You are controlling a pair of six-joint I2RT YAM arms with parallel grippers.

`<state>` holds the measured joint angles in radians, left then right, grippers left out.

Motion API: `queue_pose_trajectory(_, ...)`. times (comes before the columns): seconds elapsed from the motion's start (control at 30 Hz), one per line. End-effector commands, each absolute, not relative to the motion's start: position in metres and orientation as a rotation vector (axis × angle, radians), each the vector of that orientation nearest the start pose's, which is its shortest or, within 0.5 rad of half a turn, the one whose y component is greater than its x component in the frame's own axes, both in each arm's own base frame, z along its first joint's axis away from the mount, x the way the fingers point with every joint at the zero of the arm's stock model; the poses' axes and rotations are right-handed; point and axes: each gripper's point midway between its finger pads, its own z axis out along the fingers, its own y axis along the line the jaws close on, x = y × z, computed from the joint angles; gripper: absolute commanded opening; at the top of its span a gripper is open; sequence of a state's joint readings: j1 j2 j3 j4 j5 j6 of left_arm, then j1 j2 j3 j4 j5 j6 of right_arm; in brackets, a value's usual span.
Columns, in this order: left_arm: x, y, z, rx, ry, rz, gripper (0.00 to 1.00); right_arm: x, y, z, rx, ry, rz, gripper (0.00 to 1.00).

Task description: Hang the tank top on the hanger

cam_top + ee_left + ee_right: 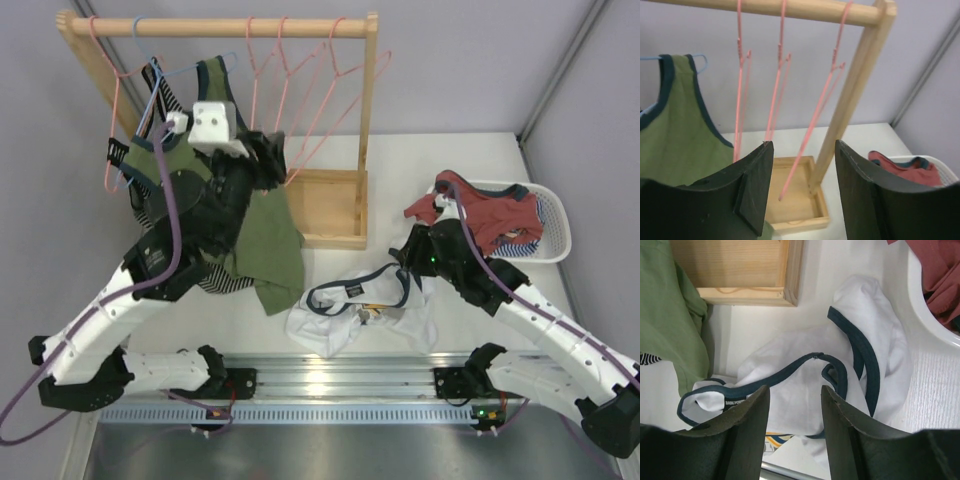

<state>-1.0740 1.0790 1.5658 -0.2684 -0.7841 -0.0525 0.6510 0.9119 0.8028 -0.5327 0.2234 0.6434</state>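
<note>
The pink hanger closest to the olive green tank top is empty, so my left gripper should reach outward onto the near arm of that hanger next.
The white tank top (pixel 365 312) with navy trim lies crumpled on the table in front of the rack; in the right wrist view the tank top (pixel 805 375) fills the middle. My right gripper (pixel 405 263) hovers at its right edge, and in its wrist view this gripper (pixel 794 392) is open over the white cloth with nothing between the jaws. Several pink wire hangers (pixel 300 90) hang on the wooden rail. My left gripper (pixel 268 155) sits raised beside them; seen from its wrist, the left gripper (pixel 804 147) is open and empty, with the pink hangers (pixel 775 95) just beyond its tips.
An olive green tank top (pixel 268 245) hangs on a light blue hanger (pixel 170 75) at the rack's left. The rack's wooden base tray (pixel 325 205) stands behind the white top. A white basket (pixel 556 200) at right holds a red garment (pixel 490 215).
</note>
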Motion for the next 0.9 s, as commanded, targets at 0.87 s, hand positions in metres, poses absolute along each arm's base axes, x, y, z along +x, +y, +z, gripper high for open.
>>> queue_pose_trajectory(0.87, 0.39, -0.143, 0.532, 0.151, 1.511, -0.429, 0.55, 0.236, 0.171, 0.195, 0.06, 2.196, 0.558, 0.43)
